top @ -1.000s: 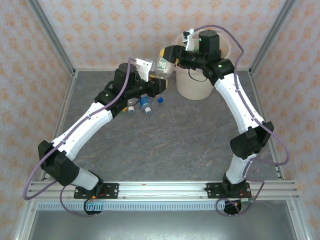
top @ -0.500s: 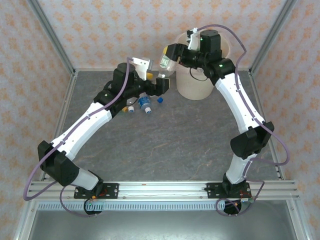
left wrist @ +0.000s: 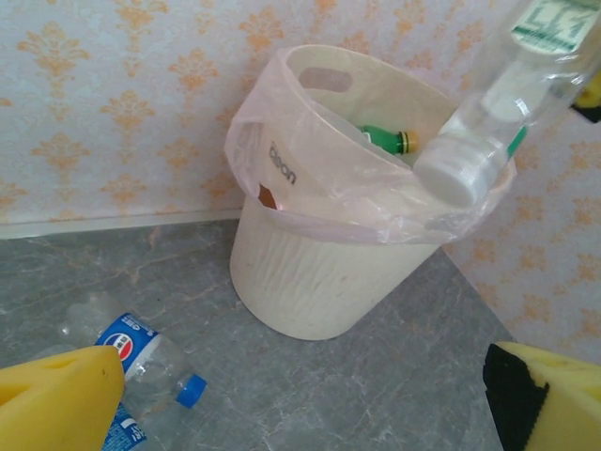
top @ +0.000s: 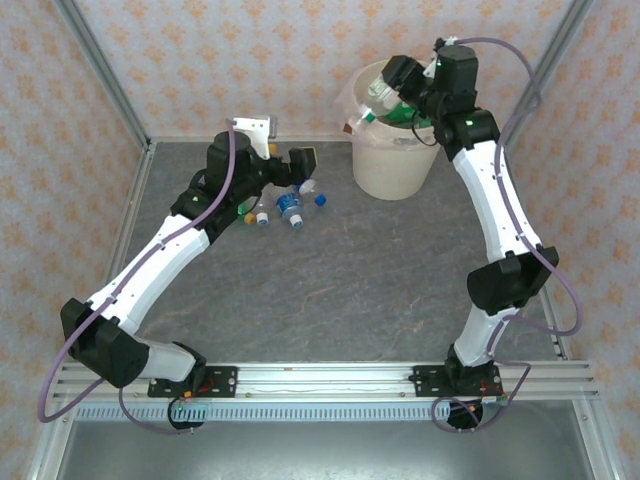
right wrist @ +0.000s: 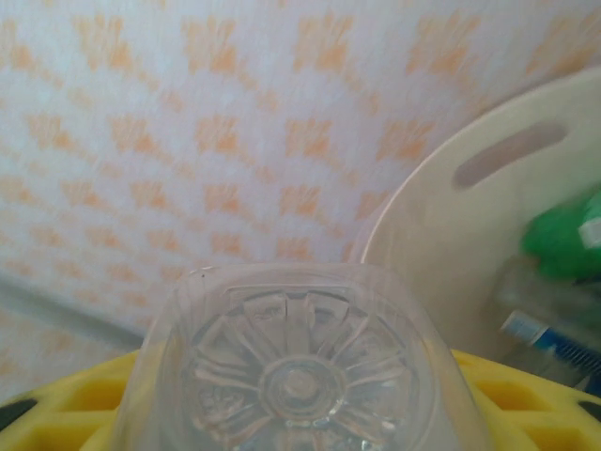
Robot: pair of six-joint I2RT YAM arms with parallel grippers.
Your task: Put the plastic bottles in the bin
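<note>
Sideways with a turn, my right gripper will swing the clear bottle's white cap over the green bottle (left wrist: 387, 139) in the bin and release, because the cap hangs close to the bin's rim.
My right gripper (top: 393, 88) is shut on a clear plastic bottle (top: 372, 108) with a white cap. It holds the bottle tilted, cap down, over the near left rim of the cream-white bin (top: 395, 165). In the right wrist view the bottle's ribbed base (right wrist: 300, 376) sits between my yellow fingers (right wrist: 531, 399), with the bin's wall (right wrist: 441, 235) behind. In the left wrist view the same bottle (left wrist: 498, 113) hangs over the bin (left wrist: 319, 272), which holds a green bottle (left wrist: 387, 139). My left gripper (top: 300, 163) stands open and empty, left of the bin.
Several loose bottles (top: 288, 205) with blue or yellow caps lie on the grey table under the left gripper. One with a blue label (left wrist: 141, 362) lies by my left finger (left wrist: 56, 399). A thin bag liner (left wrist: 282, 169) drapes over the bin's rim. Patterned walls stand close behind.
The left gripper opened, let go of the clear bottle and drew back to the left. The right gripper carried that bottle to the right, from beside the bin to above its rim.
</note>
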